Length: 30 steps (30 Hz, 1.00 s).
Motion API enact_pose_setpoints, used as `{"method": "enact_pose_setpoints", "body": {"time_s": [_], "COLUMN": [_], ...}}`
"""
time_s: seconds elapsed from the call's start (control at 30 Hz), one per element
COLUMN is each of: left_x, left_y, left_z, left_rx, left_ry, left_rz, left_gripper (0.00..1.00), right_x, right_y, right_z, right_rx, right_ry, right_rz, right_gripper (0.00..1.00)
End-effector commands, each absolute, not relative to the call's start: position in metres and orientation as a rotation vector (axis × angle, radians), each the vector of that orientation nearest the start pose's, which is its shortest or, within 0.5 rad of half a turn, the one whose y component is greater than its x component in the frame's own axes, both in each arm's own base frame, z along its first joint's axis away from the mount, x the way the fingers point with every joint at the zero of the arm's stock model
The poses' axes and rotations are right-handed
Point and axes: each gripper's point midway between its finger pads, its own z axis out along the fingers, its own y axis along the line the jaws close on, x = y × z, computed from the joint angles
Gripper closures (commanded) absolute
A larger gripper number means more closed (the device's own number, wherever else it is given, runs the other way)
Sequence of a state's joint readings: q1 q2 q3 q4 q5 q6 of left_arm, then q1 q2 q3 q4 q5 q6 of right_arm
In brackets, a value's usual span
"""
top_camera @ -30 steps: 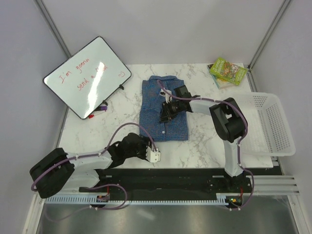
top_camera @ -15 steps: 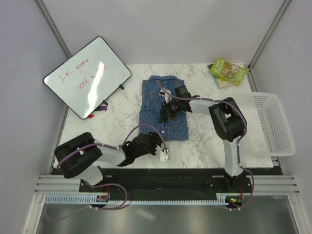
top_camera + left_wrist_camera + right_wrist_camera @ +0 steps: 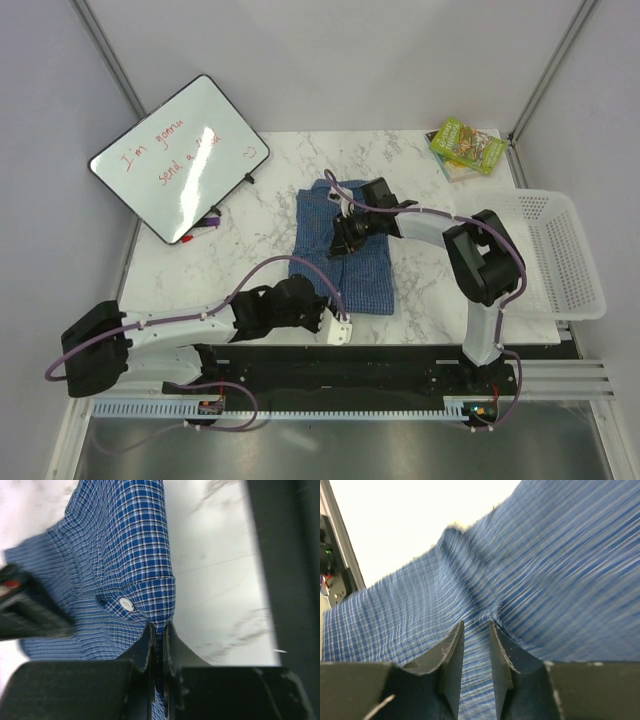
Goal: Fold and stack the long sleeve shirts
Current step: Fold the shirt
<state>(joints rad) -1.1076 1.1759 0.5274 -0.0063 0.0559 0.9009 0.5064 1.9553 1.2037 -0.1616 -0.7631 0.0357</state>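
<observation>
Next, the left gripper carries the shirt's buttoned edge outward over the shirt's middle (image 3: 324, 272) (image 3: 92, 622), then draws it back toward my base and releases it, since that middle lies outward of this gripper.
A blue checked long sleeve shirt (image 3: 365, 280) lies folded into a rectangle on the marble table, a little askew. My left gripper (image 3: 333, 312) is at its near edge. In the left wrist view the left gripper (image 3: 159, 627) is shut on a buttoned edge of the shirt (image 3: 130, 555), with a strip of cloth pinched between the jaws. My right gripper (image 3: 345, 238) is raised just over the shirt's middle. In the right wrist view the right gripper (image 3: 476, 625) has its jaws narrowly apart, with nothing caught between them and the shirt lying beneath.
A whiteboard (image 3: 180, 155) with red writing leans at the back left, a marker (image 3: 200, 222) by its lower edge. A green book lies at the back right corner. A white mesh basket (image 3: 560, 255) overhangs the table's right side.
My left gripper has moved in to the shirt's near edge and shut on it. The shirt has shifted a little to the right and towards the arms, with the right gripper now lifted off it.
</observation>
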Motion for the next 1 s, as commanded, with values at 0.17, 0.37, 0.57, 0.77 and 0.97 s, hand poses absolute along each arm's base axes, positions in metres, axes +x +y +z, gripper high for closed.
{"method": "enact_pose_setpoints", "body": {"time_s": [0.17, 0.37, 0.57, 0.77, 0.97], "left_x": [0.069, 0.053, 0.064, 0.113, 0.168], "left_y": [-0.255, -0.268, -0.276, -0.285, -0.295], "left_z": [0.103, 0.141, 0.149, 0.152, 0.17], "left_rx": [2.019, 2.041, 2.02, 1.944, 1.865], "left_ry": [1.707, 1.785, 1.794, 1.825, 1.769], "left_rz": [-0.674, -0.79, -0.786, -0.79, -0.76], "left_gripper": [0.98, 0.98, 0.98, 0.98, 0.98], "right_x": [0.387, 0.431, 0.409, 0.391, 0.387], "right_y": [0.281, 0.254, 0.261, 0.277, 0.275], "right_z": [0.105, 0.082, 0.047, 0.039, 0.03], "right_rx": [-0.967, -0.964, -1.0, -1.072, -1.098], "right_ry": [2.192, 2.235, 2.294, 2.261, 2.28], "right_rz": [0.97, 0.804, 0.926, 1.016, 1.0], "right_gripper": [0.63, 0.63, 0.64, 0.65, 0.71]}}
